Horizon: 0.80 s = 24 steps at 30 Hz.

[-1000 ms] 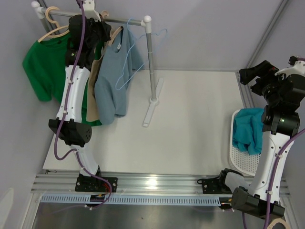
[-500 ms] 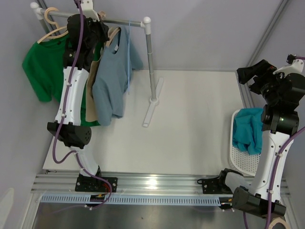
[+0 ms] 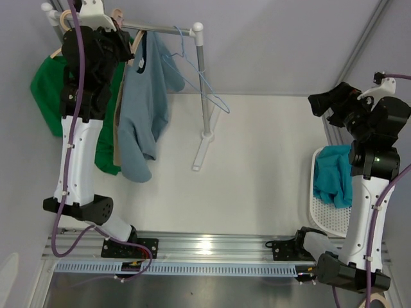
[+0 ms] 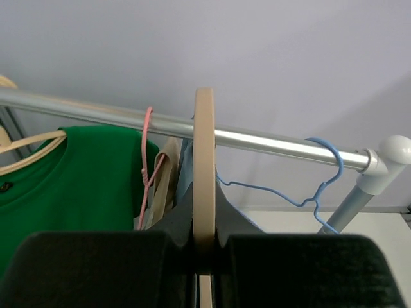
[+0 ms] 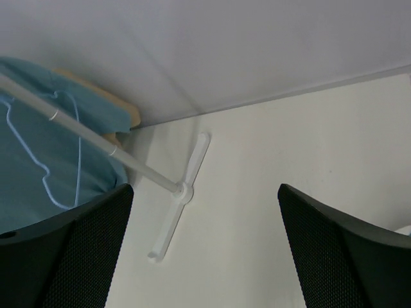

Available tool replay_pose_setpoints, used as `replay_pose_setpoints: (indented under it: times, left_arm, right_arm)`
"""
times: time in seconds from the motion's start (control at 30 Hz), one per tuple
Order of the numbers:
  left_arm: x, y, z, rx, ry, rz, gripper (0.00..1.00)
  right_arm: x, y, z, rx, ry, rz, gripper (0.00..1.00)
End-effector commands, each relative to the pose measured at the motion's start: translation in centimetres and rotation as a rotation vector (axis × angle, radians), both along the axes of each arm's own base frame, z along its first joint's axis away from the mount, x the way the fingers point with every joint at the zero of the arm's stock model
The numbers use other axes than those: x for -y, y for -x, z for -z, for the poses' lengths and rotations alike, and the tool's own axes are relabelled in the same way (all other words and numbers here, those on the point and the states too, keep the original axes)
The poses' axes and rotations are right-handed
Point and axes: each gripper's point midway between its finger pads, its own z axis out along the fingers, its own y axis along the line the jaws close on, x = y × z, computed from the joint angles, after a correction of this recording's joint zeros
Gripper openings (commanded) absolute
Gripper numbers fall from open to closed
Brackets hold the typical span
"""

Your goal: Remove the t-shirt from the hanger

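Note:
The t-shirt's lower hem hangs free, left of my right gripper in the top view, so next I swing that gripper back and across the table onto it.
A blue-grey t-shirt (image 3: 142, 109) hangs on a beige wooden hanger (image 3: 137, 48) at the rack's rail (image 3: 160, 29). My left gripper (image 3: 119, 35) is raised to the rail and shut on that hanger's hook (image 4: 204, 160), which loops across the rail (image 4: 270, 142) in the left wrist view. The left gripper (image 4: 204, 221) pinches the hook from both sides. My right gripper (image 3: 318, 102) is open and empty at the far right, high above the table. Its view (image 5: 202, 244) shows the t-shirt (image 5: 96, 115) far off at the left.
A green shirt (image 3: 48, 90) hangs left of my arm, and a tan garment hangs behind the t-shirt. An empty blue wire hanger (image 3: 199, 77) hangs near the rail's right end. The rack's post and foot (image 3: 204, 144) stand mid-table. A teal cloth (image 3: 335, 173) lies in a white basket (image 3: 321, 215).
My left arm has risen and shifted left with the hanger and t-shirt. The blue wire hanger has swung out to the right. My right gripper has edged left.

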Motion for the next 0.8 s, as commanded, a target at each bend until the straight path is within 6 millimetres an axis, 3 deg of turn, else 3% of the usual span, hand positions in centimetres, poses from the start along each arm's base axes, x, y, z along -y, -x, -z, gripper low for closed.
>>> replay_pose_setpoints:
  times: [0.0,0.03,0.07,0.13,0.17,0.23,0.27,0.33,0.4,0.6,0.7,0.77]
  left_arm:
    - [-1.3,3.1,-3.5,0.110,0.077,-0.083,0.01]
    - [-1.7,3.3,-2.3,0.082,0.077,-0.133,0.01]
    - [-2.7,3.9,-1.2,0.057,0.100,-0.264,0.01]
    - [-3.6,6.3,-1.0,0.059,0.118,-0.333,0.01]
    - [-3.5,7.0,0.0,0.039,0.122,-0.367,0.01]
    - [-3.3,8.8,0.1,0.040,0.154,-0.354,0.01]
    - [-3.2,9.2,0.3,0.033,0.159,-0.355,0.01]
    - [-3.8,10.2,0.5,0.018,0.151,-0.390,0.01]
    - [-3.9,11.0,0.3,0.017,0.140,-0.422,0.01]
    - [-4.7,12.1,-1.1,0.022,0.063,-0.588,0.01]
    - [-4.3,12.1,-0.7,0.015,0.066,-0.585,0.01]
    - [-3.9,12.2,-0.2,0.002,0.073,-0.584,0.01]
  right_arm:
    - [-4.0,1.0,-1.7,0.033,0.061,-0.190,1.00]
    - [-6.5,1.3,-1.5,0.028,0.085,-0.262,0.99]
    - [-7.7,1.5,-1.0,0.020,0.123,-0.300,1.00]
    - [-10.5,2.2,-0.9,0.036,0.145,-0.375,1.00]
    - [-13.2,3.3,-1.3,0.062,0.150,-0.467,1.00]
    - [-16.0,4.4,-1.0,0.073,0.171,-0.569,0.99]
    - [-18.9,5.9,-0.8,0.081,0.182,-0.659,1.00]
    - [-21.8,7.3,-0.7,0.127,0.227,-0.731,0.99]
    - [-25.6,9.8,1.0,0.133,0.256,-0.821,1.00]
    - [-33.5,15.3,4.6,0.208,0.292,-1.030,1.00]
    - [-36.2,15.7,6.2,0.216,0.283,-1.061,0.99]
    - [-38.1,16.2,6.0,0.265,0.256,-1.068,1.00]
